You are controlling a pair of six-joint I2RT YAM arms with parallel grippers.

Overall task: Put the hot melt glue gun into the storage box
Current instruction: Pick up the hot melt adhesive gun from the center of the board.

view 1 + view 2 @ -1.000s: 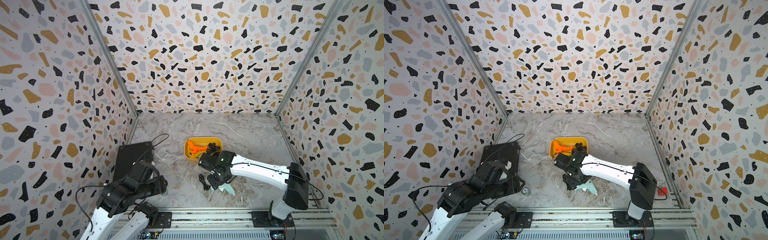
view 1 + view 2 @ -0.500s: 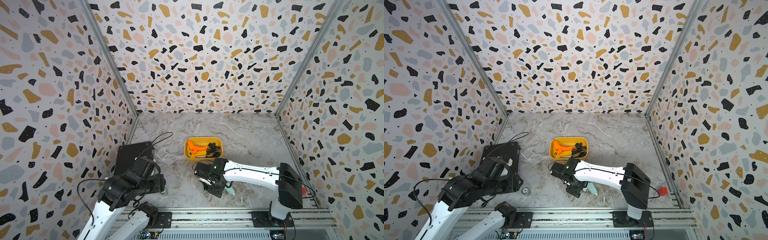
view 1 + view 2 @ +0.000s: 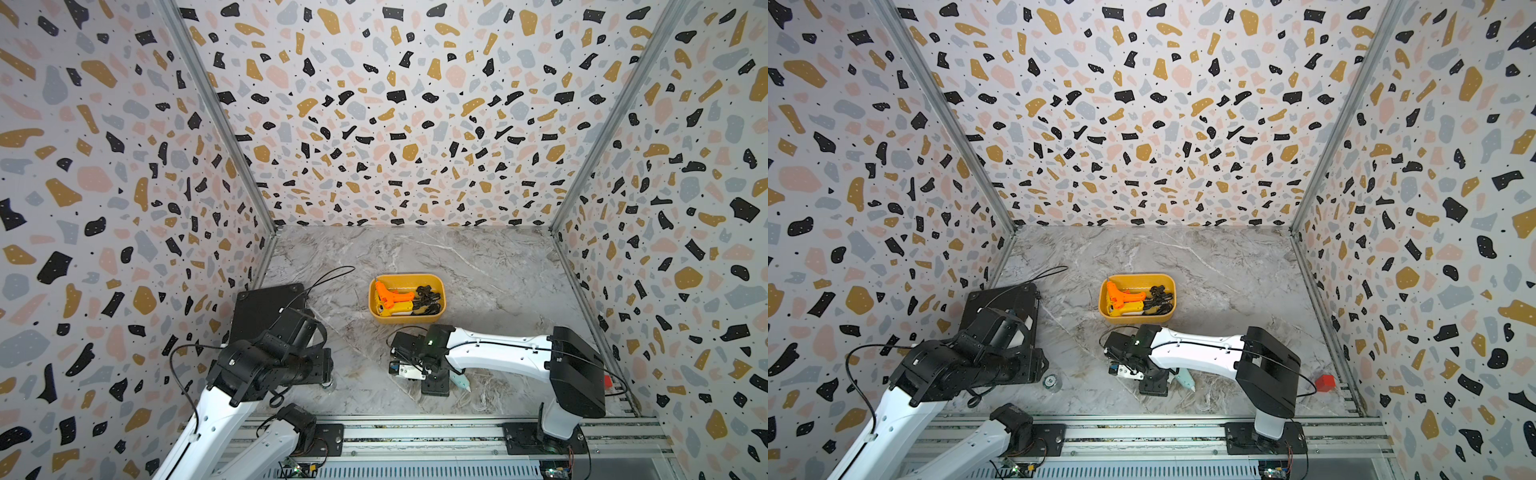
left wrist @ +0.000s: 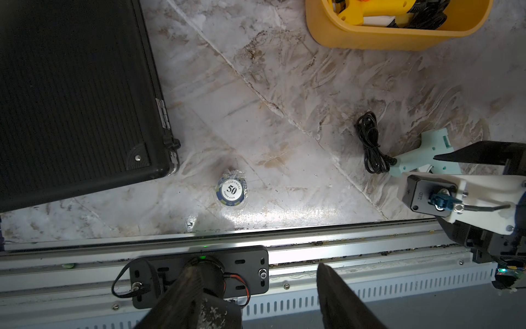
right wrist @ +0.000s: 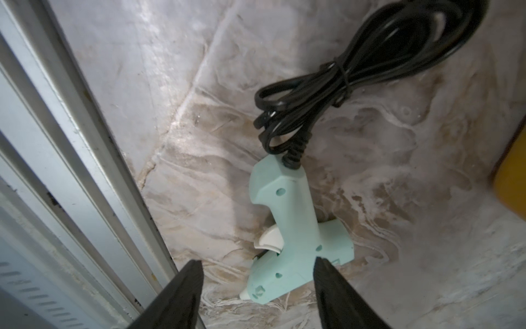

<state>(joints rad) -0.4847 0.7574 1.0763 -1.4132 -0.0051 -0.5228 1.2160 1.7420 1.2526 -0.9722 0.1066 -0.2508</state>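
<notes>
My right gripper is open, and the slim sides of the handle fit between its fingers. It should next move down and toward the bundled cord (image 5: 341,85) to close on the glue gun's handle (image 5: 288,194).
A mint-green hot melt glue gun (image 5: 290,228) lies flat on the marble table near the front rail, and its bundled black cord (image 5: 341,85) trails off the handle. My right gripper (image 5: 259,260) hangs open just above it, with one finger on each side of the barrel. In both top views the right arm covers most of the glue gun (image 3: 460,380) (image 3: 1185,379). The yellow-orange storage box (image 3: 405,321) (image 3: 1138,321) stands mid-table behind it and holds an orange glue gun (image 3: 390,296), a yellow one and black cords. My left gripper (image 4: 257,266) is open and empty over the front rail.
A flat black case (image 3: 266,307) (image 4: 76,94) lies at the left. A poker chip (image 4: 231,189) (image 3: 1052,381) sits near the front rail (image 4: 341,236), beside my left arm. A small red cube (image 3: 1325,382) is at the front right corner.
My right arm has moved a little toward the front of the table, still over the mint glue gun, and its jaws have opened slightly. The left arm shifted a little.
</notes>
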